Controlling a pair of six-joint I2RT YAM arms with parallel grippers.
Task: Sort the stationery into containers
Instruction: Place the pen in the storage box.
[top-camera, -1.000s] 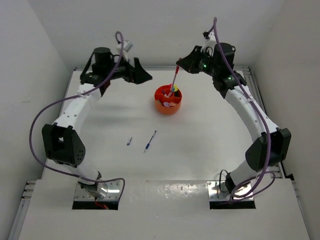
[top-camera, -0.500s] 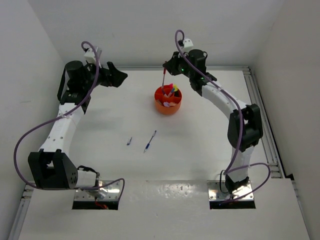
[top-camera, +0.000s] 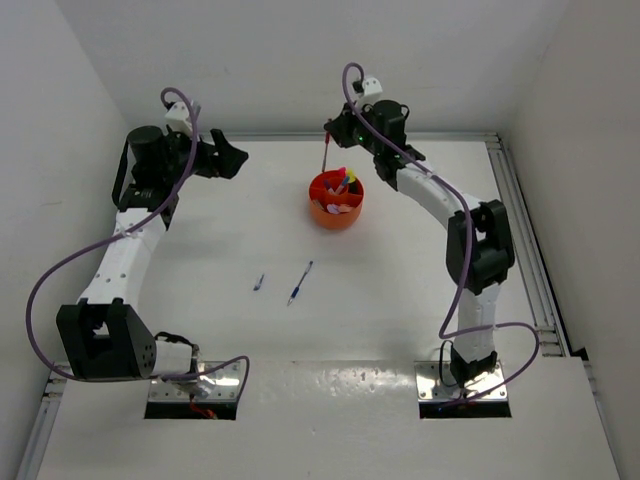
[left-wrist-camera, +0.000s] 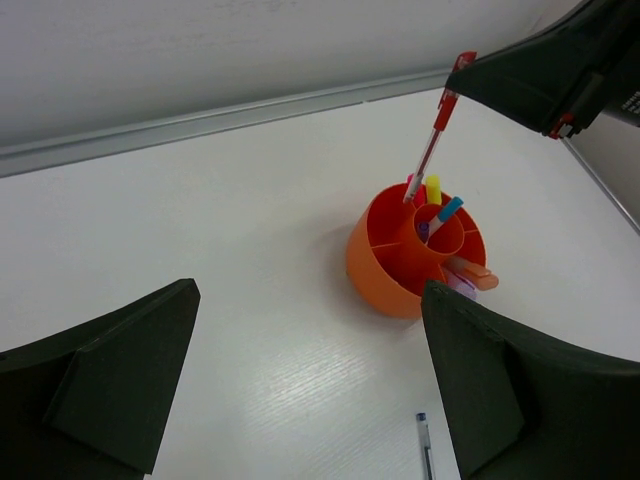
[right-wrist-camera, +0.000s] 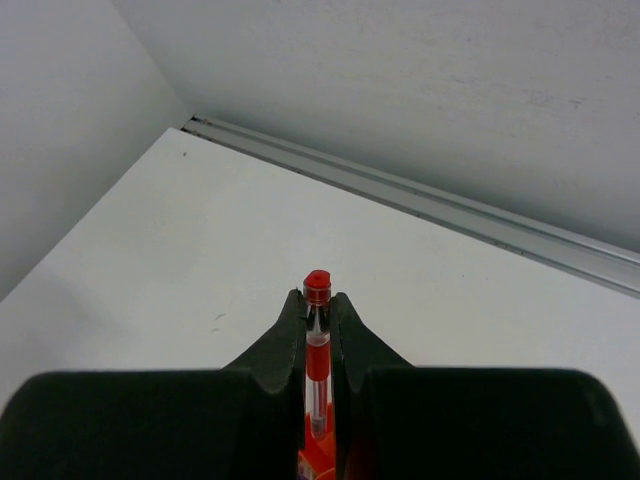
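My right gripper moves down next to slide the red pen into the tub's section (top-camera: 321, 185) beside the pink marker. It then releases the pen, since that section lies below my gripper.
The round orange tub (top-camera: 337, 200) stands at the back middle of the table and holds several markers and pens. It also shows in the left wrist view (left-wrist-camera: 375, 262). My right gripper (top-camera: 329, 136) is shut on a thin red pen (top-camera: 326, 158), held nearly upright with its lower end inside the tub's far left rim. The pen's red cap sits between the fingertips (right-wrist-camera: 317, 290). My left gripper (top-camera: 232, 157) is open and empty, raised at the back left. A blue pen (top-camera: 300, 283) and a small purple pen (top-camera: 259, 283) lie on the table in front of the tub.
White walls close in the table at the back and both sides. A metal rail (top-camera: 520, 200) runs along the right edge. The blue pen's tip shows at the bottom of the left wrist view (left-wrist-camera: 425, 445).
My right arm swung left and brought the red pen over the tub's far left rim. My left arm pulled back to the left, away from the tub.
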